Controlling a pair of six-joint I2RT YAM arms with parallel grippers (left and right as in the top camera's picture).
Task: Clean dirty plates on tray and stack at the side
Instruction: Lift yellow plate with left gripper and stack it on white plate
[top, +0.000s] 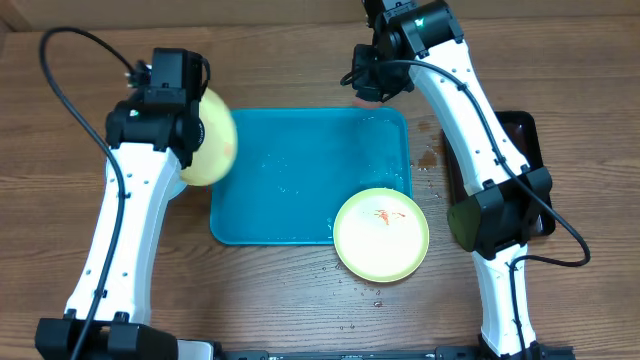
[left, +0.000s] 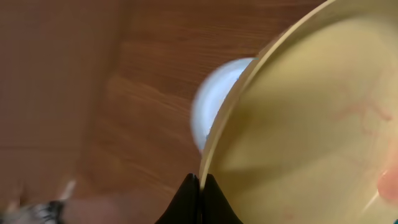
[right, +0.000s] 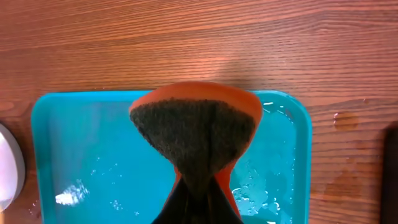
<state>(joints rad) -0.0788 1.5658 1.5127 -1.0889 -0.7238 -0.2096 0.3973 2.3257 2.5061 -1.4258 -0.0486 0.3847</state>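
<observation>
The pale blue-white plate (top: 177, 188) (left: 214, 106) lies below. I will swing my left gripper to the left in the overhead view, lower the held plate onto it and let go.
My left gripper (left: 202, 182) is shut on the rim of a yellow-green plate (top: 212, 140), holding it tilted in the air just left of the turquoise tray (top: 290, 190). The held plate (left: 305, 124) shows faint red smears. Under it a pale blue-white plate (left: 214, 106) lies on the table; it also shows at the left edge of the right wrist view (right: 9, 174). A second yellow-green plate (top: 381, 235) with a red-orange smear rests over the tray's front right corner. My right gripper (right: 199, 186) is shut on an orange sponge (right: 196, 127), dark scrub side showing, above the wet tray's (right: 81, 143) far edge.
A narrow black tray (top: 528, 150) lies at the right beside my right arm and shows at the edge of the right wrist view (right: 392, 174). Water drops lie on the wood near the tray's right side (top: 430, 158).
</observation>
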